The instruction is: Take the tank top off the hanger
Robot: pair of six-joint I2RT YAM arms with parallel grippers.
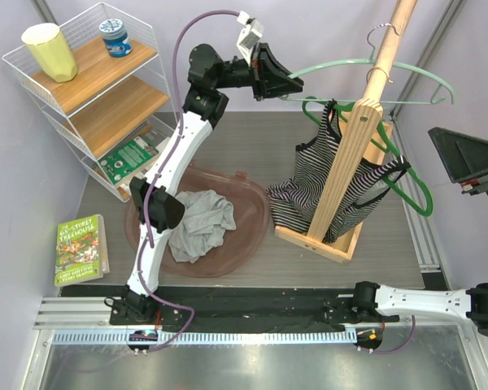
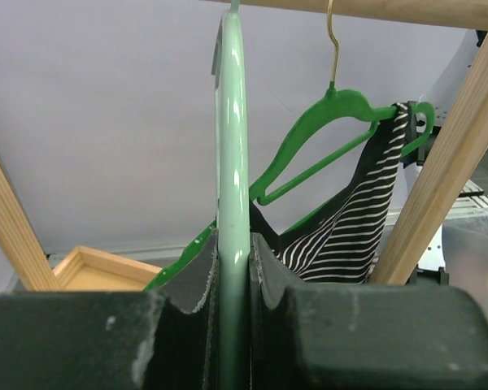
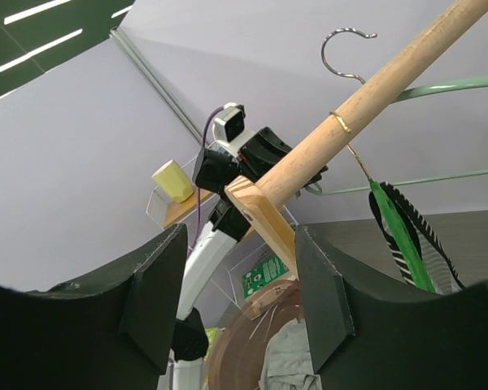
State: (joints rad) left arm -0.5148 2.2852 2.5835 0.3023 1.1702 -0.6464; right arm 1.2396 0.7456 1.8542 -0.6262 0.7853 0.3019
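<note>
The striped tank top is hanging on the green hanger [image 1: 407,175] instead, so my left gripper will next go down a little and open its fingers to let go of the mint hanger's pinched arm [image 1: 300,74].
A black-and-white striped tank top [image 1: 329,188] hangs on a bright green hanger [image 1: 407,175] from the slanted wooden rod [image 1: 374,77] of a rack. An empty pale mint hanger [image 1: 354,67] is held with its hook just above the same rod. My left gripper [image 1: 295,84] is shut on the mint hanger's left arm; in the left wrist view the mint bar [image 2: 232,211] is pinched between the pads [image 2: 268,276], with the green hanger [image 2: 325,122] and the tank top [image 2: 350,236] behind it. My right gripper [image 1: 454,154] is open and empty, right of the rack; its wrist view [image 3: 240,276] shows the rod [image 3: 350,114].
A brown basin [image 1: 252,195] holding a grey cloth [image 1: 199,223] lies left of the rack's wooden base [image 1: 313,244]. A wire shelf [image 1: 106,97] with a yellow cup [image 1: 49,50] and a blue jar [image 1: 115,36] stands at the back left. A book [image 1: 80,248] lies at the left.
</note>
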